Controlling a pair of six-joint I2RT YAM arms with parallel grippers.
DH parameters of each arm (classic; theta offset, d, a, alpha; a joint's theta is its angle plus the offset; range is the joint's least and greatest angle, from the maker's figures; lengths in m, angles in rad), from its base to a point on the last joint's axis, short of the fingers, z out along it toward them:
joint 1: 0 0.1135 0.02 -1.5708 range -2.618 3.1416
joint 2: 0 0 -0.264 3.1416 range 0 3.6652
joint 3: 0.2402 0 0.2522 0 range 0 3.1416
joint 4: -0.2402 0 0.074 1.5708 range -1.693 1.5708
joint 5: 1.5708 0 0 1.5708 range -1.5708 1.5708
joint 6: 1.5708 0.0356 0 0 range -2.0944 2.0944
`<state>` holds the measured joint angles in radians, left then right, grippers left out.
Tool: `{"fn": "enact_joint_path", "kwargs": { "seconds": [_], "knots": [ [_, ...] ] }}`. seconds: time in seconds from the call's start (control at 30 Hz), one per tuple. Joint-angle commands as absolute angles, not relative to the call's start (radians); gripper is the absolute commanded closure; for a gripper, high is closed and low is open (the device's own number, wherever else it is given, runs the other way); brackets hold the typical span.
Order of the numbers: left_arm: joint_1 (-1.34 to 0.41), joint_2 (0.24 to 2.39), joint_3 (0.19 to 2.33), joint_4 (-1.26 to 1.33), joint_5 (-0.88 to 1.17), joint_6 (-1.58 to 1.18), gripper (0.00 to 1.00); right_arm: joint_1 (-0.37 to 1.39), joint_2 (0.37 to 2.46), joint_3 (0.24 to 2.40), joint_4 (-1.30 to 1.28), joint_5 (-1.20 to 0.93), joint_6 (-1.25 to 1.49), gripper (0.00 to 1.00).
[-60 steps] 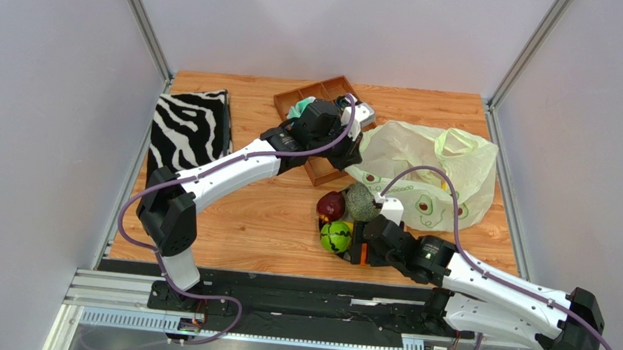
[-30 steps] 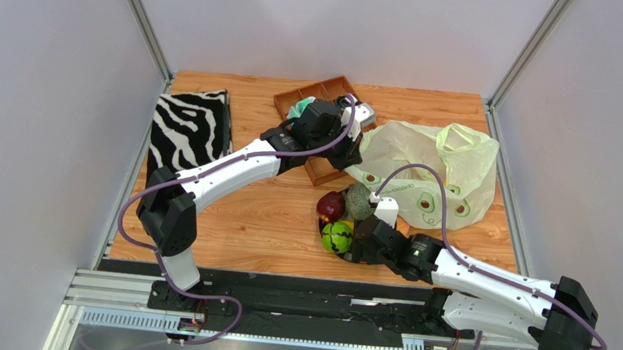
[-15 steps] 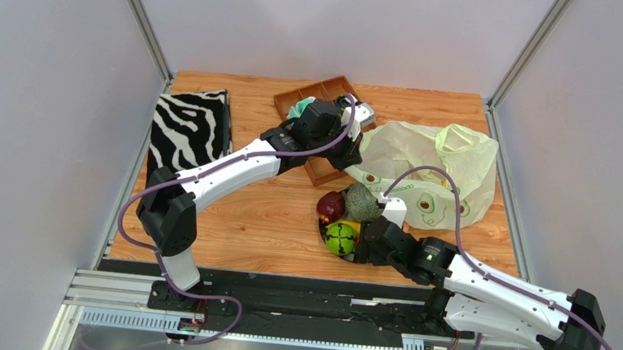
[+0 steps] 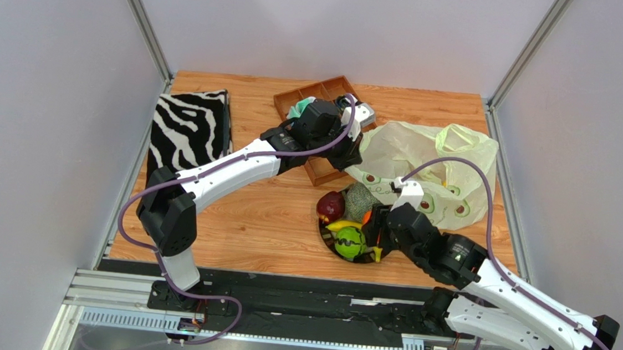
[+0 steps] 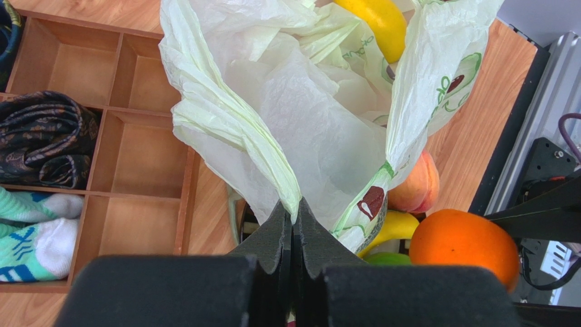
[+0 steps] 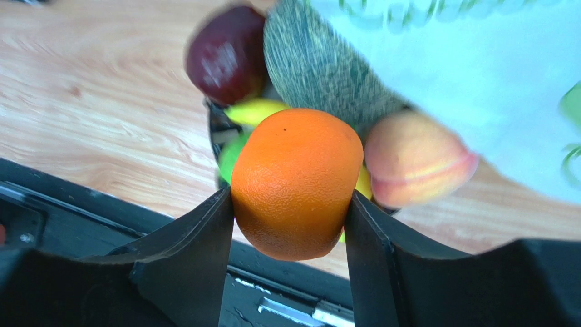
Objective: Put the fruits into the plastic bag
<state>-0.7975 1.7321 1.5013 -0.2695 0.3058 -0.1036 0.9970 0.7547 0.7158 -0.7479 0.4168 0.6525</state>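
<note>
My left gripper holds the bag's rim up, so I need to bring my right gripper outward over the bag's near side into the bag's opening and release the orange.
The pale green plastic bag lies at the right rear, and my left gripper is shut on its bunched rim, holding the mouth up. A yellow banana lies inside. My right gripper is shut on the orange, lifted just above the fruit pile. Below it are the dark red apple, the netted melon, the peach and a yellow fruit. In the top view the striped green ball lies in a black dish beside my right gripper.
A wooden compartment tray holds dark cloth rolls and teal socks, left of the bag. The zebra-striped box stands at the far left. The black rail runs along the near edge.
My right arm has risen with the orange. The left arm and the bag rim have stayed put.
</note>
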Motion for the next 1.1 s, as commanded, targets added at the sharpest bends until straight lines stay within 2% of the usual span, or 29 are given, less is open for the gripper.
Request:
{"fn": "enact_joint_path", "kwargs": {
  "seconds": [0.0, 0.23, 0.47, 0.73, 1.07],
  "knots": [
    [-0.795, 1.736, 1.548, -0.258, 0.322, -0.11, 1.0, 0.905, 0.756, 0.87, -0.644, 0.367, 0.485, 0.66],
    [-0.795, 1.741, 1.549, -0.258, 0.333, -0.107, 1.0, 0.603, 0.767, 1.0, -0.549, 0.134, 0.368, 0.67],
    [-0.793, 1.743, 1.554, -0.261, 0.345, -0.098, 1.0, 0.315, 0.94, 1.057, -0.411, -0.092, 0.354, 0.67],
    [-0.795, 1.746, 1.559, -0.268, 0.339, -0.087, 1.0, 0.233, 1.176, 1.029, -0.336, -0.103, 0.336, 0.68],
    [-0.793, 1.741, 1.557, -0.268, 0.341, -0.089, 1.0, 0.184, 1.38, 1.058, -0.324, 0.08, 0.261, 0.68]
  ]
}}
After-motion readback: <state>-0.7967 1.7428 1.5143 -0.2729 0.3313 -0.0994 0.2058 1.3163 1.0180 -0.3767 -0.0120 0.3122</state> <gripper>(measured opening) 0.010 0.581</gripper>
